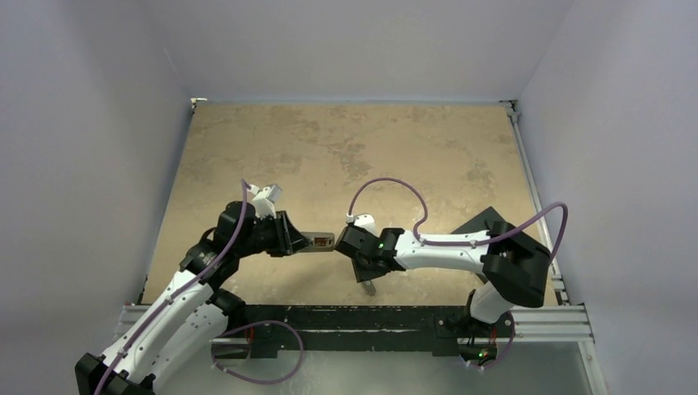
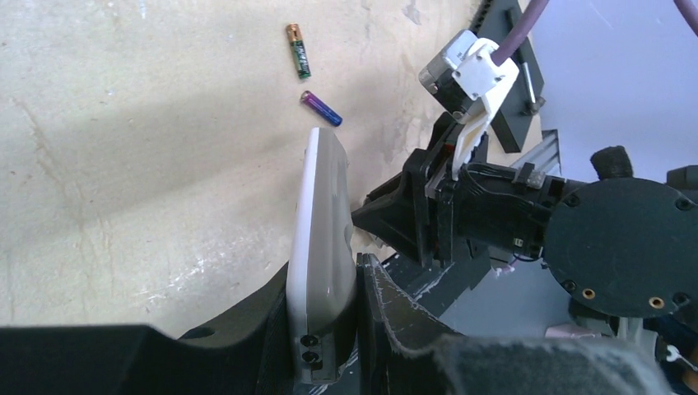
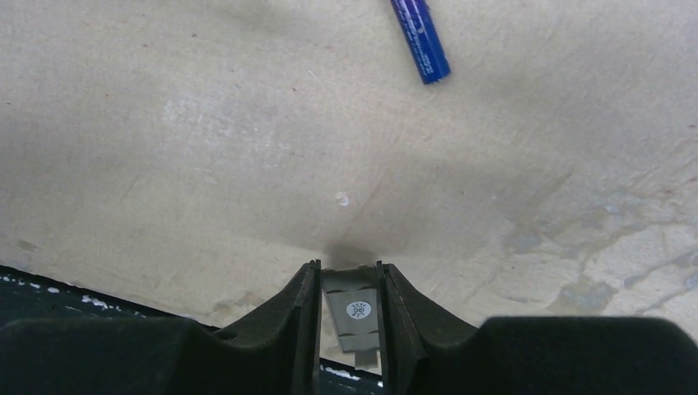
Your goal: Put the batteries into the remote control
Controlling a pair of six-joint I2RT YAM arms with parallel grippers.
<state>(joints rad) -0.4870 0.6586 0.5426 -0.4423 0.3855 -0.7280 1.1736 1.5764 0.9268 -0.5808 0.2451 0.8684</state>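
Observation:
I will next move my left gripper down and to the right in the top view, and then I will release the remote control (image 1: 319, 241) on the clear tabletop below.
My left gripper (image 2: 325, 280) is shut on the remote control (image 2: 321, 214), holding it edge-on above the table with its white face to the left and grey back to the right. In the top view the remote control (image 1: 319, 241) points from the left gripper (image 1: 298, 242) toward the right gripper (image 1: 366, 276). Two batteries lie loose on the table: a dark one with a brassy end (image 2: 298, 51) and a purple one (image 2: 321, 109), the latter also in the right wrist view (image 3: 420, 37). My right gripper (image 3: 347, 276) is shut on a small flat grey cover piece (image 3: 354, 309), close to the table.
A flat black slab (image 1: 481, 220) lies at the right by the right arm. A metal rail (image 1: 370, 317) runs along the table's near edge. Pale walls close in the table on three sides. The right arm's wrist (image 2: 494, 206) hangs right beside the held remote.

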